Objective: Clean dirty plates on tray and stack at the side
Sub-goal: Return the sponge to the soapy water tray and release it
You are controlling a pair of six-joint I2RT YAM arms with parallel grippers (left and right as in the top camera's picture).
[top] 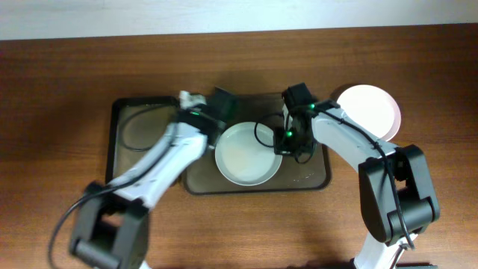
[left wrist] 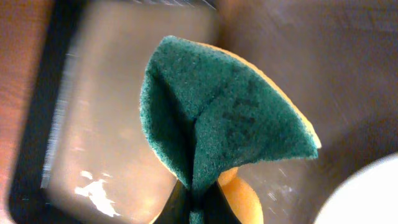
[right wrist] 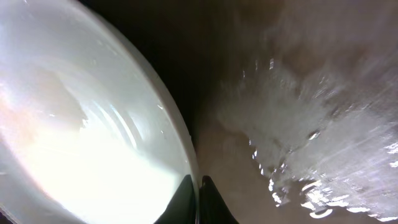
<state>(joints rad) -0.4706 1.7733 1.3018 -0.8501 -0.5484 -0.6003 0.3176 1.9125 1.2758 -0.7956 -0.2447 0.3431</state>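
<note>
My left gripper moves away from the plate next, then lowers the sponge onto the smaller dark tray's wet bottom.
A white plate is held up over the brownish-grey tray. My right gripper is shut on the plate's right rim; the right wrist view shows its fingers pinching the rim of the plate. My left gripper is shut on a green and yellow sponge, held over the tray's upper left part beside the plate, whose edge shows in the left wrist view. Another white plate sits on the table to the right of the tray.
A smaller dark tray lies left of the large tray, partly under my left arm. The left wrist view shows its wet bottom. Wooden table surrounds both trays; a wall edge runs along the far side.
</note>
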